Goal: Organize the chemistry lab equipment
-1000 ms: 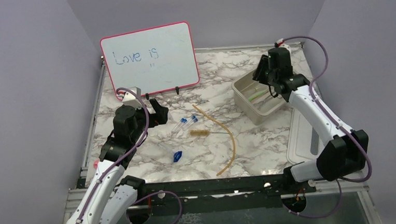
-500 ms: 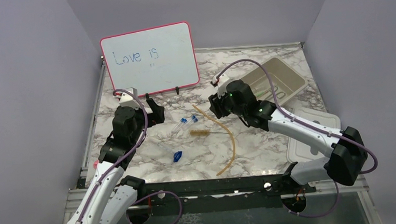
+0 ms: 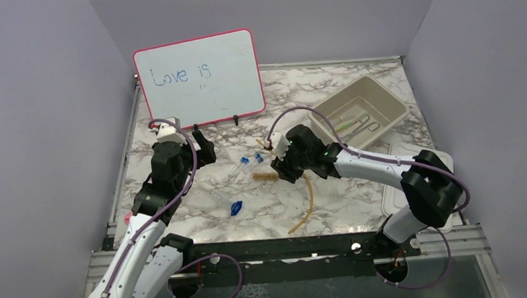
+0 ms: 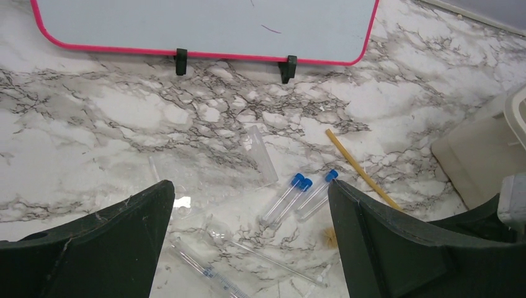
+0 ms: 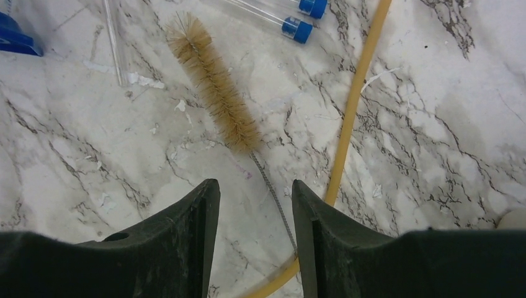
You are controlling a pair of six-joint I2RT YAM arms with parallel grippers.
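The brush's bare wire stem already runs between my open fingers, so my right gripper will next go down and toward the bristle head, onto the stem just behind the bristles.
Three clear tubes with blue caps (image 3: 248,162) lie mid-table, also in the left wrist view (image 4: 291,195). A tan bristle brush (image 3: 265,177) lies beside them, with the amber hose (image 3: 310,196) curving past it. My right gripper (image 3: 280,167) is open low over the brush's wire handle (image 5: 273,194), which runs between its jaws (image 5: 255,184) without being gripped. The brush head (image 5: 214,84) and hose (image 5: 350,118) lie just ahead. My left gripper (image 3: 204,148) is open and empty above the tubes (image 4: 249,187). A small blue piece (image 3: 236,208) lies nearer. A green-tipped stick (image 3: 342,125) and wire tongs (image 3: 365,123) lie in the tub.
The beige tub (image 3: 330,105) stands at the back right, its lid (image 3: 404,185) on the right edge. The pink-framed whiteboard (image 3: 201,77) stands at the back left. A clear slide (image 4: 260,154), a glass rod (image 4: 273,257) and a pipette (image 4: 205,270) lie under my left gripper.
My right arm swung from over the tub to the table's middle and came down over the brush handle. The tub still sits where it was. My left gripper shifted slightly left.
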